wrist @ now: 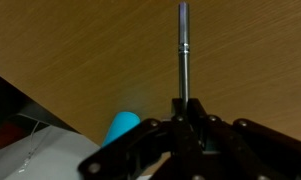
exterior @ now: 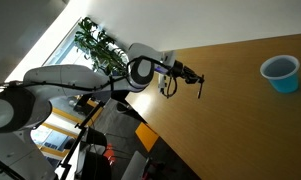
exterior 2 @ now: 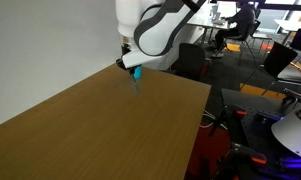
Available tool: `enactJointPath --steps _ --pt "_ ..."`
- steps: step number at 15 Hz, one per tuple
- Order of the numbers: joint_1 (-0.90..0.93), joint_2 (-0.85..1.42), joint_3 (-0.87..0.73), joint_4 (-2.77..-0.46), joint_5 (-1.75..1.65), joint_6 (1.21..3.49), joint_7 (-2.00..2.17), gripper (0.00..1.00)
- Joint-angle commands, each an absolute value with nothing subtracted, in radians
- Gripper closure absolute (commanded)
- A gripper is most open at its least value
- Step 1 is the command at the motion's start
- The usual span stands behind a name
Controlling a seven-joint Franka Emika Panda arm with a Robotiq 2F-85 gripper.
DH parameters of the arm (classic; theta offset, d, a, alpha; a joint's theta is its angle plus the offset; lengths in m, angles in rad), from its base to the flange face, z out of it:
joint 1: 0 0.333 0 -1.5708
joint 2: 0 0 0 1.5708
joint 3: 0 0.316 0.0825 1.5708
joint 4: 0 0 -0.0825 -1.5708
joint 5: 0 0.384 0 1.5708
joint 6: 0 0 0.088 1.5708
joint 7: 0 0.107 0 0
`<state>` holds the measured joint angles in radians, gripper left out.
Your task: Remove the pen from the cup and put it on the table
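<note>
I should lower my gripper with a turn toward the table and then release the pen, because the wood beneath the pen [exterior: 201, 89], far from the light-blue cup, is bare.
My gripper [wrist: 184, 103] is shut on the pen [wrist: 184, 45], a thin dark stick that points out from the jaws over the tan wooden table [wrist: 80, 50]. In an exterior view the gripper [exterior: 193, 77] holds the pen [exterior: 201, 89] well above the table [exterior: 240, 125], far from the light-blue cup [exterior: 281, 72] near the far edge. In the wrist view the cup [wrist: 121, 127] shows beside the jaws. In an exterior view the cup [exterior 2: 137, 71] peeks out below the gripper [exterior 2: 128, 62] at the far end of the table [exterior 2: 100, 130].
A potted plant [exterior: 95, 42] stands behind the arm by a window. Office chairs and desks [exterior 2: 240, 30] stand beyond the table's edge. The table edge [exterior 2: 195, 130] drops off to the floor beside it.
</note>
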<state>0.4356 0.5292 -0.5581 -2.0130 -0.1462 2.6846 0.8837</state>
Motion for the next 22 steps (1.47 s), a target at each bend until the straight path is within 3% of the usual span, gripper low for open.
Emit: enactJointPath --steps 1,7,18,20,22 --pt "0.336 0.515 -0.437 -1.964 -0.204 2.580 0.854 0.97" --pt "0.207 0.565 -0.240 -1.902 -0.192 2.544 0.699 0.97" --pt "0.158 0.717 -0.136 -1.753 -0.150 2.415 0.459 0.97" --pt "0.159 0.741 -0.134 -1.726 -0.141 2.392 0.441 0.63" --pt "0.161 0.759 -0.134 -1.705 -0.139 2.380 0.441 0.49"
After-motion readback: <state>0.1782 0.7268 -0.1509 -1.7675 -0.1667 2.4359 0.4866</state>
